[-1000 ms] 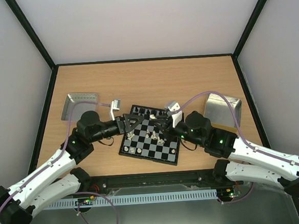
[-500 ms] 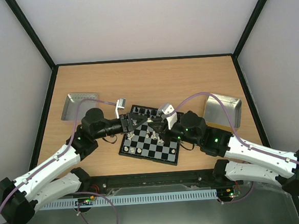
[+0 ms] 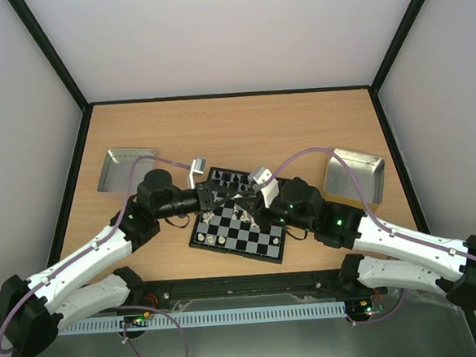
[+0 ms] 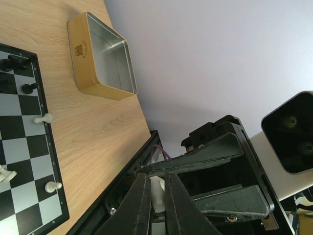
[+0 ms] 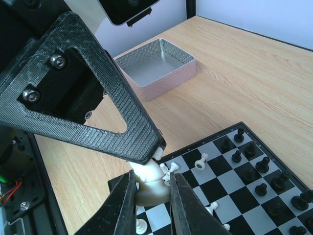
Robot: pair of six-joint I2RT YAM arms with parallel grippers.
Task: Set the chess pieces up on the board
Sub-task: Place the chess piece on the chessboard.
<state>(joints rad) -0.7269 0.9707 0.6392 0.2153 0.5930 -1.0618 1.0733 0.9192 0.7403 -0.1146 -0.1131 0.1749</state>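
Note:
My left gripper will next move back and down, with its fingers tilting downward, to release the piece on the dark square beside the near light corner, because that square is empty.
Both grippers meet above the board (image 3: pixel 263 244), near its far edge. My right gripper (image 5: pixel 151 182) is shut on the base of a cream-white chess piece (image 5: pixel 152 190). My left gripper (image 4: pixel 155 177) is shut on the upper part of the same piece (image 4: pixel 158 195); one of its ribbed fingers (image 5: pixel 115 115) crosses the right wrist view. From above, the left gripper (image 3: pixel 233 197) and the right gripper (image 3: pixel 246 202) touch tip to tip. Black pieces (image 5: pixel 264 165) stand along one edge of the board (image 5: pixel 247 197). Loose white pieces (image 4: pixel 43 118) are scattered on the board (image 4: pixel 19 152).
A shiny metal tray (image 3: pixel 125 168) lies at the left and a gold-sided one (image 3: pixel 354 174) at the right of the board. They also show as the gold tin (image 4: pixel 105 63) and the silver tray (image 5: pixel 156 63). A black rail runs along the table's near edge.
The left gripper has swung right to the right gripper and shut on the white piece held there. The right arm has shifted a little to the left, still gripping it.

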